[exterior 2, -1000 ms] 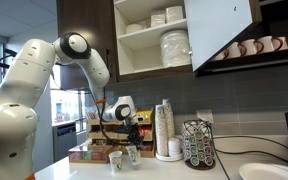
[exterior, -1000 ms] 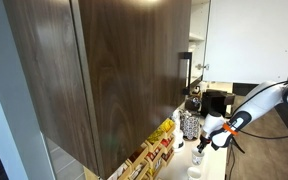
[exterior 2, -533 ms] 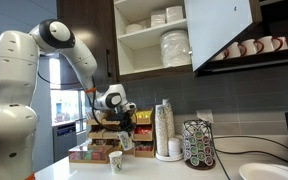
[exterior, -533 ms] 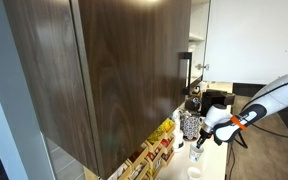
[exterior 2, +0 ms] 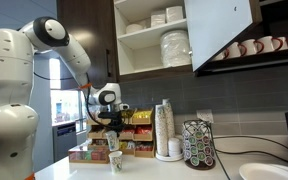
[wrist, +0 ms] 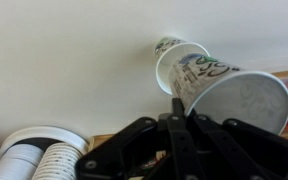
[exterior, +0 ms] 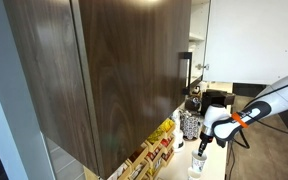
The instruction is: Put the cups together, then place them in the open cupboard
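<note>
My gripper holds a cup above the standing cup's opening (exterior 2: 116,154) (wrist: 171,66), so it will lower the held cup into it next until it nests. Then it will release the nearer cup's rim.
Two small white paper cups with dark print show in the wrist view. My gripper (wrist: 177,103) is shut on the rim of the nearer cup (wrist: 234,95) and holds it tilted. The other cup (wrist: 174,55) stands on the pale counter just beyond it. In an exterior view my gripper (exterior 2: 112,131) holds the cup (exterior 2: 112,143) right above the standing cup (exterior 2: 115,160). The open cupboard (exterior 2: 149,62) hangs above and to the right, with pale shelves of white dishes. Its dark brown door (exterior: 104,70) and black bar handle (exterior: 184,75) fill an exterior view.
A tall stack of white cups (exterior 2: 164,130) and a pod carousel (exterior 2: 196,143) stand on the counter to the right. Tea boxes (exterior 2: 89,153) sit behind the cups. Mugs (exterior 2: 252,46) line a shelf on the right. A white plate (exterior 2: 269,172) lies at the far right.
My gripper has carried the held cup sideways, from beside the standing cup to directly above it. The standing cup has not moved.
</note>
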Motion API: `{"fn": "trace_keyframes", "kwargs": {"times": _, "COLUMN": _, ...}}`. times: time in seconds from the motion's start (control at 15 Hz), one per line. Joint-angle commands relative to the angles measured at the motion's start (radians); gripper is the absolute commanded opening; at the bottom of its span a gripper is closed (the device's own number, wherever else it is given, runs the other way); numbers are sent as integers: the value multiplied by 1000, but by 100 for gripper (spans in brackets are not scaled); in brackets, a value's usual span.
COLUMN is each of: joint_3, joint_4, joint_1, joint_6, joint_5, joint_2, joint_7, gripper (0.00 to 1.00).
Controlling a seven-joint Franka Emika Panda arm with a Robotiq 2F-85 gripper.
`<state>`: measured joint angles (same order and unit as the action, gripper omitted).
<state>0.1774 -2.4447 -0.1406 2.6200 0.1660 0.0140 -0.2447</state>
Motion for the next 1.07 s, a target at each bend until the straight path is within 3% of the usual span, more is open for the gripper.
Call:
{"fn": "trace_keyframes", "kwargs": {"times": 0.0, "joint_3": -9, "joint_4": -8, "joint_1": -1, "joint_6": 6, "joint_5": 16, "joint_2": 19, "joint_7": -40, "gripper": 1}}
{"fn": "trace_keyframes", "kwargs": {"times": 1.0, "joint_3": 37, "joint_4": 27, "joint_1": 10, "joint_6": 130, "joint_5": 36, "joint_2": 151, "joint_7": -79, "gripper": 1}}
